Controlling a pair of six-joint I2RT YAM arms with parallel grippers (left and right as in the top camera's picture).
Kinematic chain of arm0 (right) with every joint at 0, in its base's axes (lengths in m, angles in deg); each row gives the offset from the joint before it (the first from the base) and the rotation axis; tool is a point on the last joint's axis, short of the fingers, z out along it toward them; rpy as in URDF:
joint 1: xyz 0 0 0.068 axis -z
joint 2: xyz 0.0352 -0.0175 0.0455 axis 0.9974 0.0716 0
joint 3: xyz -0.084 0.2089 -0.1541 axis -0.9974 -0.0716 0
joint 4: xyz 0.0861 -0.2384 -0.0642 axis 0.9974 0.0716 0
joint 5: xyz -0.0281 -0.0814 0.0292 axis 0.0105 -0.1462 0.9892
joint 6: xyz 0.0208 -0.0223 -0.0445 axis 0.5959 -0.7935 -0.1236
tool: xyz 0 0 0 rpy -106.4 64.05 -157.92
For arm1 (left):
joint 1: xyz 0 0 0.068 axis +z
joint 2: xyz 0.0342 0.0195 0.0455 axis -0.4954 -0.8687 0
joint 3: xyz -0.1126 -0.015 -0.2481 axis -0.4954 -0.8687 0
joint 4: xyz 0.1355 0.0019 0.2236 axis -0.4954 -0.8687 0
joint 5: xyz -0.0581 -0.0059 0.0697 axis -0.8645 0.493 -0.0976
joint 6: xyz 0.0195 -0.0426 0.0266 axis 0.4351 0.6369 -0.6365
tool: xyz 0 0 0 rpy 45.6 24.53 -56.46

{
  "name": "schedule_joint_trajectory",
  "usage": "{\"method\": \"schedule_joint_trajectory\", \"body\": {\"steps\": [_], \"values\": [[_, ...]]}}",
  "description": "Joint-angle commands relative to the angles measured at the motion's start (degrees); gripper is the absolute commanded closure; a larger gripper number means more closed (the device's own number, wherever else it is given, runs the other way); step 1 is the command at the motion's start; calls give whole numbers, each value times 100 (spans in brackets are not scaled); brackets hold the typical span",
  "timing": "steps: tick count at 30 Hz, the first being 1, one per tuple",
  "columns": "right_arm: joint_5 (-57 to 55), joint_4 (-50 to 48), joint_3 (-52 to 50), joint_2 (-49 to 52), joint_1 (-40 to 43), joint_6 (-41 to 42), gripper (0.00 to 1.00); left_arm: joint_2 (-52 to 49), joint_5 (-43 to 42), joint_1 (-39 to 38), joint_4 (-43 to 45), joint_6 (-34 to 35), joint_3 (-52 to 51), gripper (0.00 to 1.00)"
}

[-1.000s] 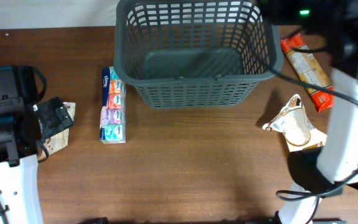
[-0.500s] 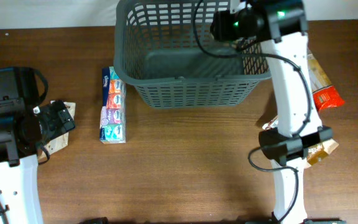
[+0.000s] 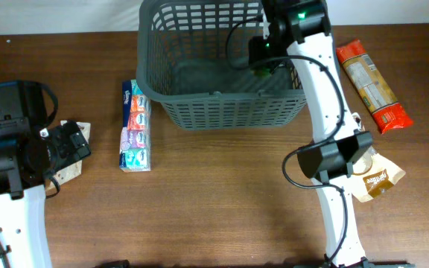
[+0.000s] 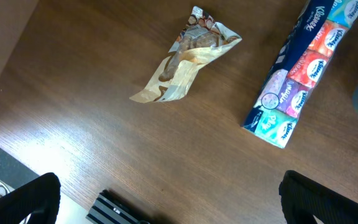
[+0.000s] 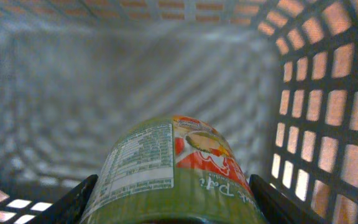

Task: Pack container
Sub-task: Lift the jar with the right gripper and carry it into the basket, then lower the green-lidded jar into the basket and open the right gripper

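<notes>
The basket's empty base is below my right gripper. My right gripper will next lower the green jar toward its near corner on the pasta pack's side and let go of it.
The dark grey slotted basket stands at the back middle of the table. My right gripper reaches down into its right side, shut on a green jar with a red and white label; the right wrist view shows the jar between both fingers above the basket's solid base. My left gripper is open and empty, hovering over bare table at the left, short of a crumpled beige snack packet and a tissue multipack.
The tissue multipack lies left of the basket. The beige packet sits under the left arm. An orange pasta pack lies right of the basket; a brown-and-white pouch lies at the right front.
The right arm swung from the table's right side over the basket and lowered its gripper inside. The pouch on the right stayed where it was. The left arm stayed put.
</notes>
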Motion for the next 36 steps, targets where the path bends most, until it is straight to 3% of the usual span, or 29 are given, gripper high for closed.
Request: {"method": "schedule_joint_trajectory", "body": {"steps": [1, 26, 30, 36], "values": [[-96, 57, 11, 177, 17, 131, 96, -15, -42, 28, -11, 13, 66, 0], [-28, 264, -890, 551, 352, 323, 96, -15, -42, 28, -28, 13, 66, 1], [26, 275, -887, 551, 350, 286, 83, -15, -42, 28, -28, 13, 66, 1], [216, 262, -887, 549, 350, 216, 76, -15, -42, 28, -24, 13, 66, 0]]}}
